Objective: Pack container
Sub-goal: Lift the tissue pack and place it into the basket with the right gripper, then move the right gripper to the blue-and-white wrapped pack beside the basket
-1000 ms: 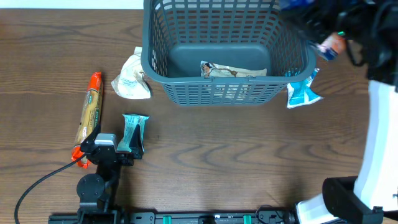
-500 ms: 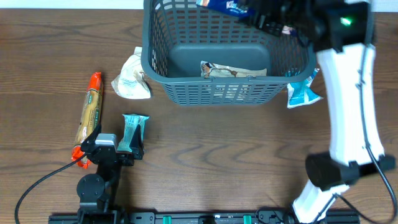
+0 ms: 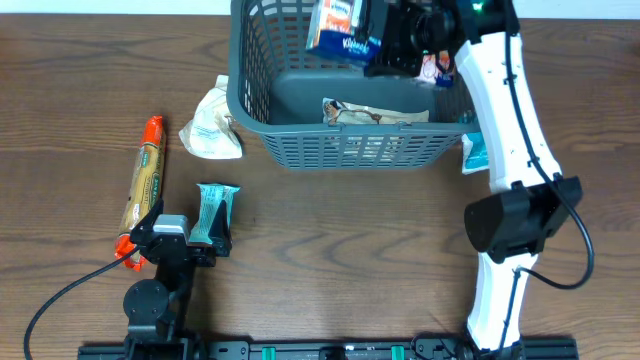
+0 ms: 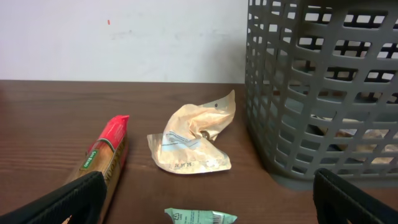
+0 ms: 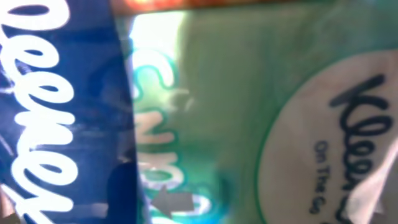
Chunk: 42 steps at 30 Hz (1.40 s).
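The basket's bottom is bare beside the crumpled snack wrapper (image 3: 375,113), so my right gripper needs to carry the green tissue pack down into the basket there next.
The container (image 3: 350,150) is a dark grey lattice basket at the top middle of the table. My right gripper (image 3: 385,40) hangs over its far side, shut on a blue and green tissue pack (image 3: 338,25). That pack (image 5: 249,112) fills the right wrist view and hides the fingers there. A crumpled snack wrapper (image 3: 375,113) lies on the basket's bottom. My left gripper (image 3: 190,237) is held still above the table at the front left, open, over a small teal packet (image 4: 200,216).
A cream crumpled wrapper (image 3: 212,128) lies just left of the basket (image 4: 323,93). A long red and tan stick pack (image 3: 145,185) lies at the left. A blue packet (image 3: 478,150) sits against the basket's right wall, under my right arm.
My right arm has swung left from beyond the basket's right corner, carrying the tissue pack over the basket. The left arm has not moved.
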Motion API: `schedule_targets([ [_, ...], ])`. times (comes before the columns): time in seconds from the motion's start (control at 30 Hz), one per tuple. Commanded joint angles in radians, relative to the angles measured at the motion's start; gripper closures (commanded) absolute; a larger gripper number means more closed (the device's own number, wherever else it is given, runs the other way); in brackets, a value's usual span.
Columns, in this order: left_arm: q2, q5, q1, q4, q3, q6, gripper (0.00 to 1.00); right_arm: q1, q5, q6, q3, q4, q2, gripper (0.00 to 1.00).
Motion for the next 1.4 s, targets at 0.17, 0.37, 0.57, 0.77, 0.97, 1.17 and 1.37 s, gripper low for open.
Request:
schedule_targets([
  [0.17,-0.007,0.031,-0.003,-0.034,-0.019,-0.005,0.01,0.03,-0.041,-0.02,0.01,-0.074,0.088,0.99],
  [0.37,-0.007,0.032,-0.003,-0.034,-0.019,-0.005,0.01,0.029,-0.032,-0.008,0.01,-0.07,0.084,0.52],
  [0.57,-0.007,0.032,-0.003,-0.034,-0.019,-0.005,0.01,0.028,-0.008,0.048,0.01,-0.073,0.081,0.17],
  [0.77,-0.007,0.032,-0.003,-0.034,-0.019,-0.005,0.01,0.028,-0.007,0.055,0.011,-0.071,0.05,0.14],
  [0.97,-0.007,0.032,-0.003,-0.034,-0.019,-0.005,0.01,0.028,-0.003,0.077,0.012,-0.068,-0.078,0.1],
  [1.17,-0.007,0.032,-0.003,-0.034,-0.019,-0.005,0.01,0.019,0.119,0.203,0.012,-0.064,-0.262,0.08],
  [1.37,-0.007,0.032,-0.003,-0.034,-0.019,-0.005,0.01,-0.07,0.536,0.644,0.012,0.029,-0.436,0.01],
])
